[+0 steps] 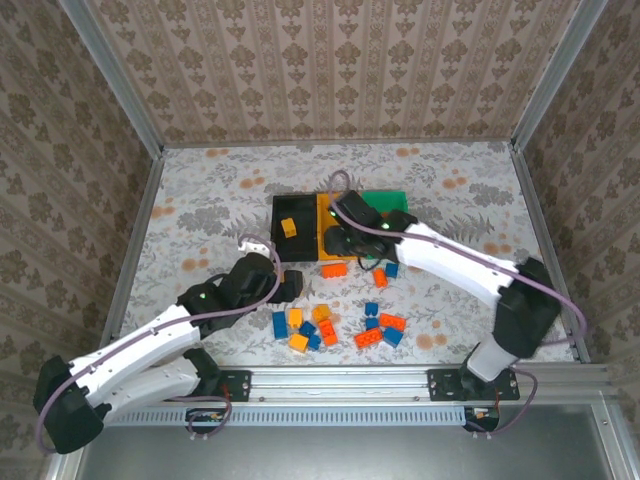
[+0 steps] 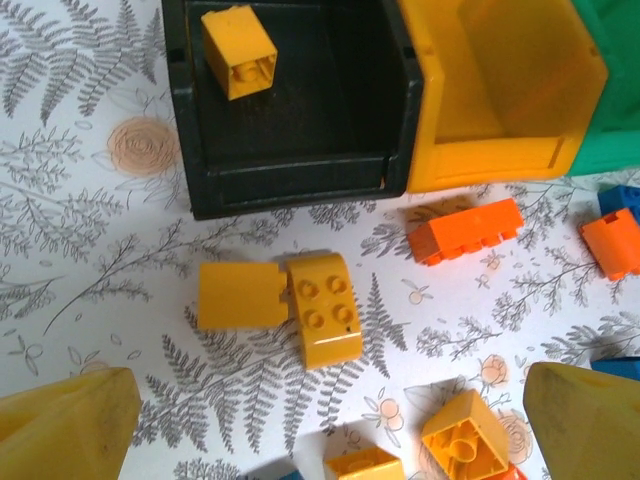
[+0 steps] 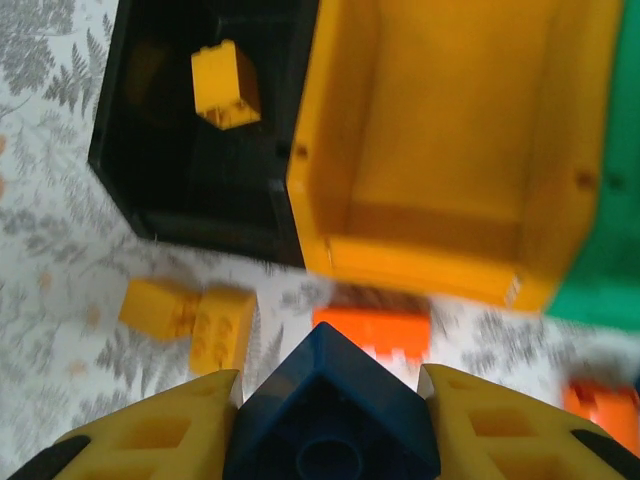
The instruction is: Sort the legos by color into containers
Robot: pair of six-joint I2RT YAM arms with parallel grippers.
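Observation:
I should next carry the dark blue lego (image 3: 330, 425) outward with my right gripper, past the yellow-orange container's near edge, and release it inside, because the container's empty bottom lies outward.
My right gripper (image 3: 330, 385) is shut on a dark blue lego (image 3: 330, 425) and hangs over the yellow-orange container (image 3: 450, 240). The black container (image 3: 190, 170) to its left holds one yellow lego (image 3: 222, 85), and the green container (image 3: 605, 270) is on its right. From above, the right gripper (image 1: 346, 238) covers much of the yellow-orange container (image 1: 323, 212). My left gripper (image 2: 330, 385) is open above two touching yellow legos (image 2: 325, 305) in front of the black container (image 2: 290, 180). An orange lego (image 2: 465, 230) lies before the yellow-orange container (image 2: 480, 165).
Loose blue, yellow and orange legos (image 1: 320, 330) lie scattered between the containers and the arm bases, with more on the right (image 1: 382, 330). An orange brick (image 1: 334, 268) lies under the right arm. The metal frame rail (image 1: 340, 378) runs along the near edge.

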